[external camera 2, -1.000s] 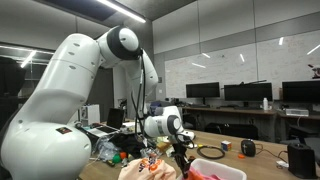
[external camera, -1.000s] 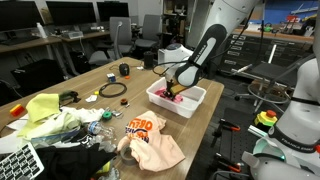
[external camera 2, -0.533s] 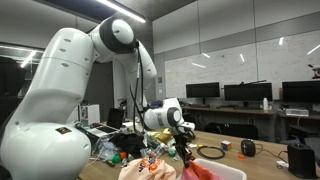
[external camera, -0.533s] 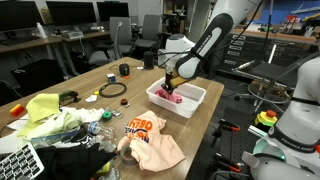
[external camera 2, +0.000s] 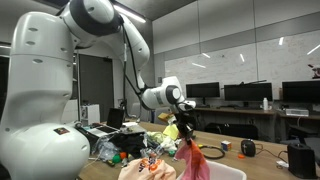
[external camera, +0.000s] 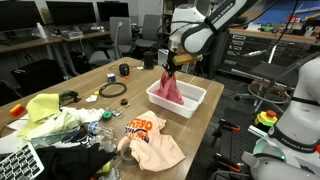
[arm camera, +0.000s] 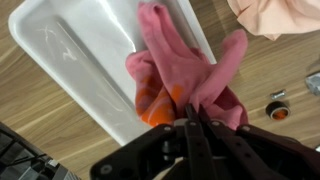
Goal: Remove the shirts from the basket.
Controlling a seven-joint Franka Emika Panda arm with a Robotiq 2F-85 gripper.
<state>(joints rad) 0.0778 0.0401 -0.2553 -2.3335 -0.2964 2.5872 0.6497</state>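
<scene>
The gripper will next move up and then across to the peach shirt on the tabletop to release the pink shirt on top of it, because the lower end of the pink shirt still hangs inside the basket.
A white basket stands on the wooden table in both exterior views and shows in the wrist view. My gripper is shut on a pink shirt and holds it hanging above the basket, its lower end still reaching inside. In an exterior view the gripper holds the shirt over the basket rim. In the wrist view the gripper pinches the pink shirt, which has an orange patch. A peach shirt with orange print lies on the table beside the basket.
A yellow-green cloth, a black cable coil, a small black object and assorted clutter lie on the table left of the basket. Office chairs and desks stand behind. A small round part lies on the wood.
My gripper has risen from inside the basket, lifting the pink shirt up so it hangs above the basket.
</scene>
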